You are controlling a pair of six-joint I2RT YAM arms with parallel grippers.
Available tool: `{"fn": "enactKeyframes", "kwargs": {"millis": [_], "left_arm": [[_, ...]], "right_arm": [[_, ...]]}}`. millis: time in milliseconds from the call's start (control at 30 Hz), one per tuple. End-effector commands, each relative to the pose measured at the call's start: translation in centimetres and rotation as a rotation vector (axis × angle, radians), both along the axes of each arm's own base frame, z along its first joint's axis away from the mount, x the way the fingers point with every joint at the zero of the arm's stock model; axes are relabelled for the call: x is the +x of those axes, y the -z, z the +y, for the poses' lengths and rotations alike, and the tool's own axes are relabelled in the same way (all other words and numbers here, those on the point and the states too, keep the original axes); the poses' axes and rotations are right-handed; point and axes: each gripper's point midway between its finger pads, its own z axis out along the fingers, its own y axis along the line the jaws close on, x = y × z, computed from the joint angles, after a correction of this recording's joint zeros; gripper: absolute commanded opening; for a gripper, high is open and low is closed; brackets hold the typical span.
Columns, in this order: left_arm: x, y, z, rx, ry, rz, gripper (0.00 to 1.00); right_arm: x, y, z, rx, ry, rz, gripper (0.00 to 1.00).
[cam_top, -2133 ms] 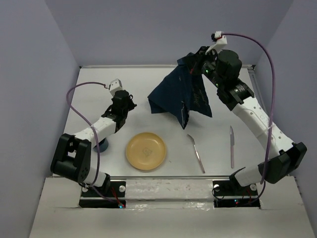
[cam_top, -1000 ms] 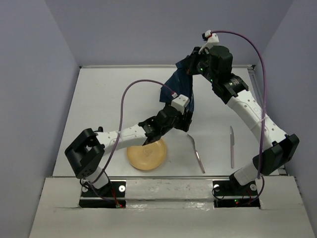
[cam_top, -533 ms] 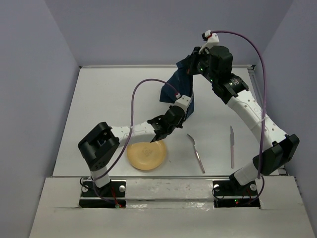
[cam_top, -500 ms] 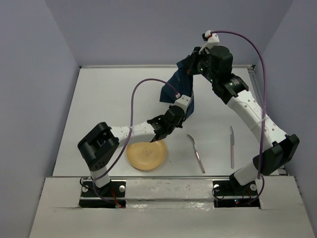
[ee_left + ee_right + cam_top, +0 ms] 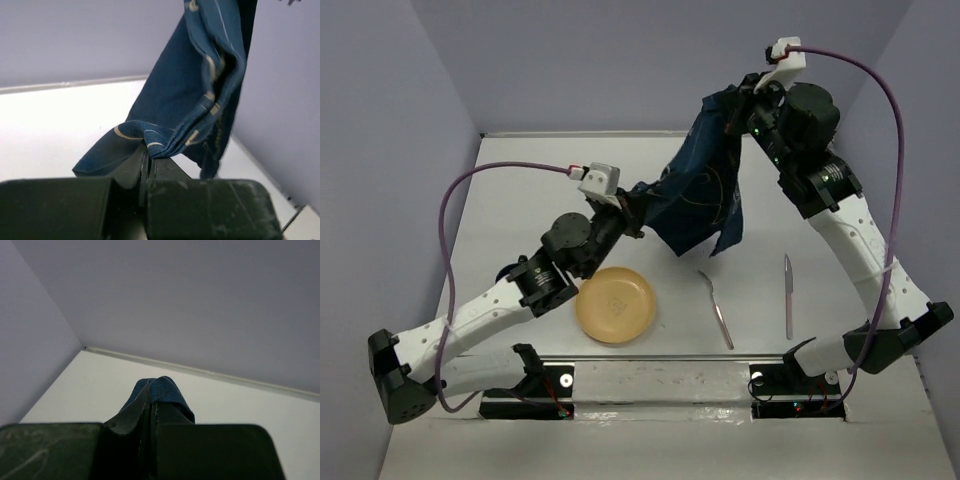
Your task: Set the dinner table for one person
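Note:
My left gripper goes down and left in the top view next and releases the placemat's corner on the tabletop beyond the yellow plate (image 5: 615, 304), since the placemat hangs bunched.
A navy blue cloth placemat (image 5: 700, 190) with pale lettering hangs in the air above the white dinner table (image 5: 520, 190). My right gripper (image 5: 738, 103) is shut on its top corner, high at the back; the cloth shows between its fingers in the right wrist view (image 5: 159, 390). My left gripper (image 5: 632, 205) is shut on a lower left corner of the placemat (image 5: 190, 100), lifted off the table. A yellow plate (image 5: 615, 304) lies near the front, below my left arm. A spoon (image 5: 716, 307) and a knife (image 5: 787, 294) lie to its right.
Grey walls close the table at the back and both sides. My left arm (image 5: 510, 295) stretches across the front left of the table. A purple cable (image 5: 480, 180) loops over the left side.
My left gripper has taken the placemat's lower corner and lifted it up and to the left. My right gripper has risen and moved right, spreading the cloth between them.

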Motion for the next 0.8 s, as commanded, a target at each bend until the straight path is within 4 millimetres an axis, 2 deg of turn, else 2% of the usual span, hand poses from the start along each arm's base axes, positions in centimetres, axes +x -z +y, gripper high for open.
{"fn": "enactKeyframes", "kwargs": {"millis": [0, 33, 67, 100, 133, 167, 200, 233, 267, 300, 333, 367, 400, 433, 500, 533, 567, 600, 633, 667, 733, 767], "left_arm": [[-0.1, 0.6, 1.2, -0.033, -0.039, 0.025, 0.00], [0.4, 0.9, 1.6, -0.031, -0.058, 0.031, 0.00], [0.8, 1.0, 1.8, -0.033, -0.074, 0.035, 0.00], [1.3, 1.4, 2.1, -0.039, -0.090, 0.048, 0.00], [2.7, 2.0, 2.7, -0.041, -0.122, 0.058, 0.00], [3.5, 2.5, 3.1, -0.046, -0.137, 0.071, 0.00], [4.5, 3.8, 3.1, -0.056, -0.144, 0.106, 0.00], [5.3, 4.4, 3.5, -0.070, -0.154, 0.125, 0.00], [6.3, 4.8, 3.8, -0.096, -0.165, 0.130, 0.00], [8.0, 7.0, 4.6, -0.099, -0.200, 0.174, 0.00], [9.0, 7.8, 4.9, -0.113, -0.215, 0.189, 0.00], [9.8, 8.8, 5.2, -0.116, -0.228, 0.214, 0.00], [11.1, 9.6, 6.3, -0.126, -0.262, 0.230, 0.00], [12.3, 11.2, 6.3, -0.133, -0.280, 0.261, 0.00], [13.5, 12.6, 6.8, -0.144, -0.286, 0.295, 0.00], [14.7, 13.5, 7.9, -0.154, -0.315, 0.316, 0.00], [15.3, 13.8, 8.6, -0.158, -0.335, 0.318, 0.00], [15.8, 14.1, 9.1, -0.162, -0.351, 0.319, 0.00], [16.7, 14.8, 10.5, -0.166, -0.384, 0.325, 0.00], [17.3, 14.8, 11.0, -0.173, -0.389, 0.326, 0.00], [18.4, 15.6, 12.8, -0.179, -0.423, 0.339, 0.00], [18.5, 15.8, 13.2, -0.180, -0.427, 0.344, 0.00]], "right_arm": [[1.4, -5.3, -1.4, -0.019, 0.082, -0.154, 0.00], [2.7, -5.2, -2.0, -0.029, 0.097, -0.156, 0.00], [3.9, -4.5, -1.9, -0.042, 0.090, -0.146, 0.00], [6.4, -2.2, -0.8, -0.070, 0.053, -0.115, 0.00], [8.1, -2.7, -2.1, -0.062, 0.073, -0.129, 0.00], [9.7, -2.0, -2.3, -0.059, 0.064, -0.117, 0.00], [12.9, 1.7, -1.0, -0.058, 0.009, -0.039, 0.00], [14.6, 2.7, -1.2, -0.045, 0.004, -0.010, 0.04], [16.5, 3.6, -2.1, -0.037, 0.009, 0.013, 0.18], [17.1, 1.5, -2.3, -0.012, 0.000, -0.012, 0.58], [20.7, 6.6, -2.1, -0.029, 0.016, 0.082, 0.81], [21.6, 7.5, -2.0, -0.036, 0.025, 0.107, 0.98], [20.9, 6.5, -2.5, -0.043, 0.037, 0.129, 1.00], [21.4, 8.7, -3.0, -0.061, 0.077, 0.190, 1.00], [20.3, 10.0, -3.9, -0.058, 0.117, 0.262, 1.00], [18.4, 12.4, -4.5, -0.071, 0.130, 0.344, 1.00], [18.7, 17.8, -4.3, -0.084, 0.130, 0.443, 1.00], [16.8, 13.3, -4.4, -0.010, 0.125, 0.338, 0.94], [14.8, 19.9, -4.2, -0.017, 0.103, 0.470, 0.90], [13.2, 17.2, -4.1, 0.058, 0.088, 0.401, 0.82], [10.9, 20.5, -3.8, 0.091, 0.059, 0.475, 0.71], [9.1, 24.9, -3.9, 0.087, 0.057, 0.567, 0.68]]}}
